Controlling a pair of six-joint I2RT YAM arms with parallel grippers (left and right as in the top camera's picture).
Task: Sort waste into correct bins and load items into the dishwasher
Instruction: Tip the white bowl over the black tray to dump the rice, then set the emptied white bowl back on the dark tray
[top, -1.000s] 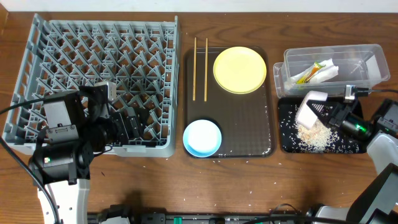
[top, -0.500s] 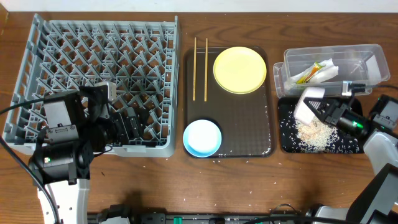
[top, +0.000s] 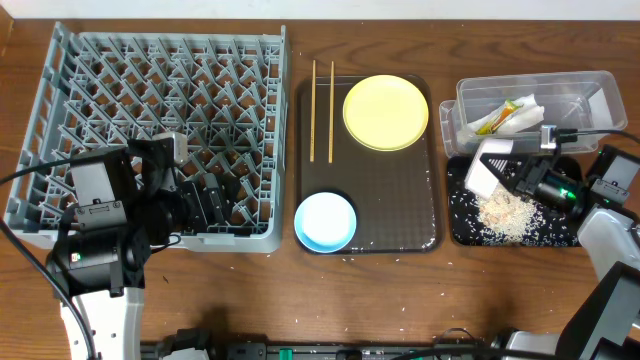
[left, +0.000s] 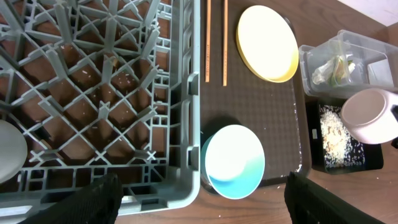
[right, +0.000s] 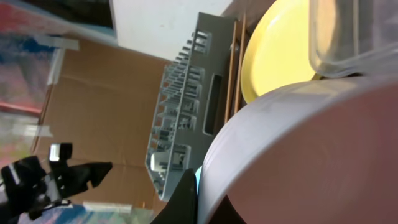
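Note:
My right gripper is going to swing over beside the light blue bowl next, turn the white bowl upright and bring it down, because the brown serving tray has open space there.
My right gripper (top: 510, 172) is shut on the rim of the white bowl (top: 490, 167), held tilted on its side above the black tray (top: 462, 232); the bowl fills the lower right of the right wrist view (right: 311, 155). A heap of rice scraps (top: 505, 212) lies in the black tray. The clear tub (top: 590, 88) behind it holds the white napkin (top: 523, 115) and the snack wrapper (top: 493, 119). The yellow plate (top: 386, 112), the chopsticks (top: 322, 96) and the light blue bowl (top: 325, 221) lie on the brown serving tray. My left gripper (left: 199, 199) is open and empty over the grey dish rack's (top: 160, 130) front right corner.
The dark brown serving tray (top: 400, 200) sits between the rack and the bins. Stray rice grains dot the wooden table near its front edge. A pale round object (left: 9, 152) shows at the left edge of the left wrist view.
My right gripper has shifted the tilted white bowl slightly left and back over the black tray. The left arm has not moved.

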